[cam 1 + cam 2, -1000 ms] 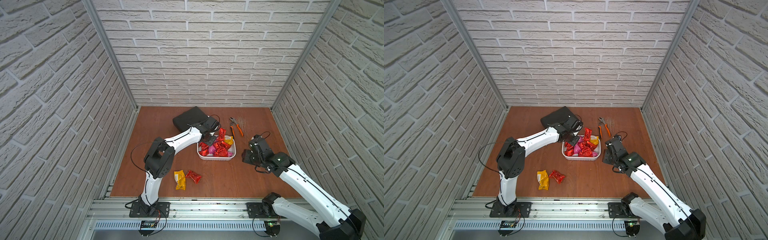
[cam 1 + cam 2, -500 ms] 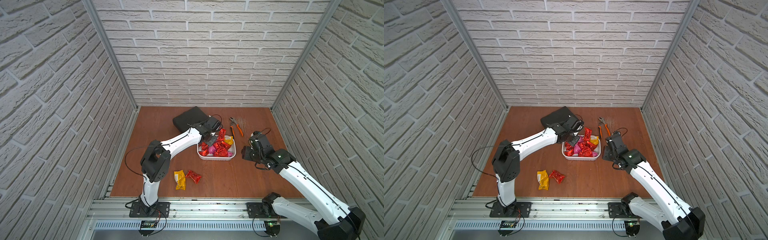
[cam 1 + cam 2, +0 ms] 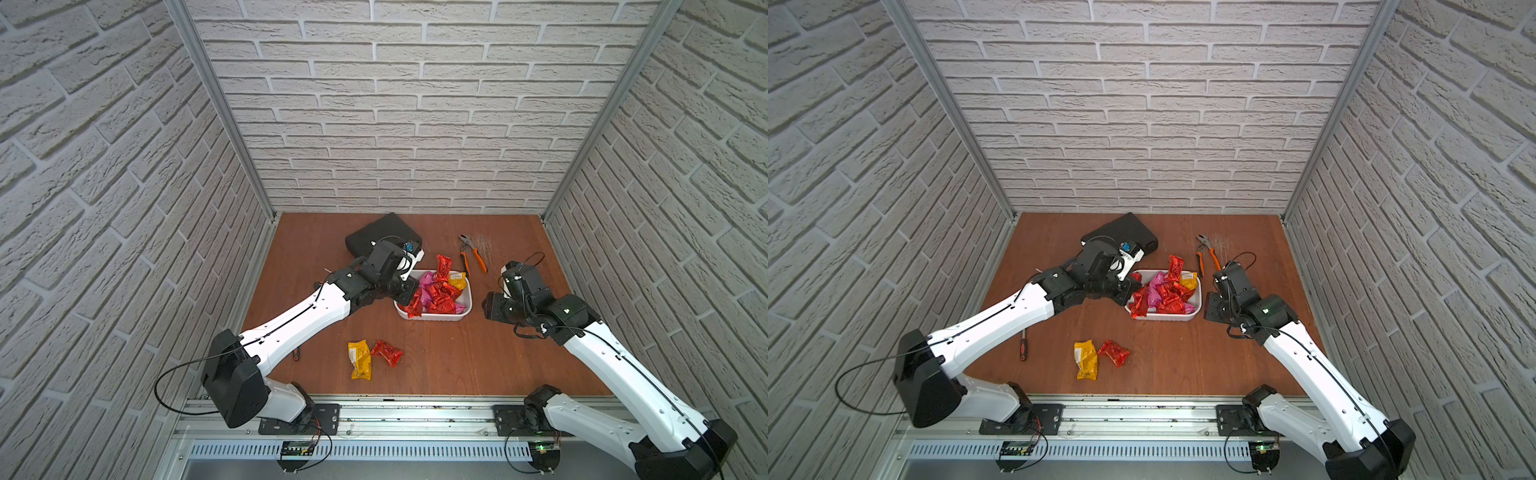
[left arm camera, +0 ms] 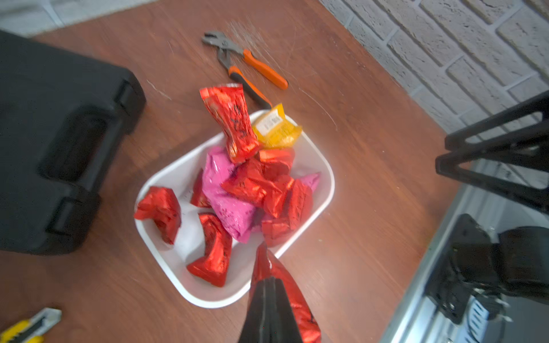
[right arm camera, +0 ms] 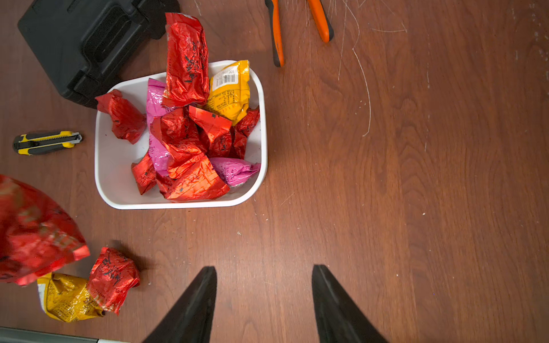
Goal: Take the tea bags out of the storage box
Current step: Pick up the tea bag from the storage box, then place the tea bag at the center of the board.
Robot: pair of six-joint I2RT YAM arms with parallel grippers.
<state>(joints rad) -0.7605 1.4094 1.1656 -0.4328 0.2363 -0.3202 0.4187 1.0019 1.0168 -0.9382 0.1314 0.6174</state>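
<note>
My left gripper next draws back, lowers and releases its bag on the clear wood, below and back, beside the lying red tea bag.
The white storage box (image 3: 432, 320) (image 3: 1163, 318) (image 4: 208, 300) (image 5: 113, 166) holds several tea bags (image 3: 440, 291) (image 3: 1169, 291) (image 4: 246, 184) (image 5: 190, 142), mostly red, with pink and yellow ones. My left gripper (image 3: 411, 291) (image 4: 269, 282) is shut on a red tea bag (image 3: 414, 305) (image 3: 1138, 303) (image 4: 294, 300) above the box's near-left corner. A yellow tea bag (image 3: 360, 359) (image 5: 68, 300) and a red tea bag (image 3: 387, 353) (image 5: 113, 277) lie on the table in front. My right gripper (image 3: 492, 305) (image 5: 264, 268) stands open over bare wood right of the box.
A black hard case (image 3: 382, 235) lies behind the box on the left. Orange-handled pliers (image 3: 471, 257) lie behind it on the right. A screwdriver (image 3: 1022, 349) and a yellow utility knife (image 5: 47, 142) lie left of the box. Brick walls close three sides.
My left gripper has shut on a red tea bag in the box and lifted it above the box's near-left corner. The right arm has barely shifted.
</note>
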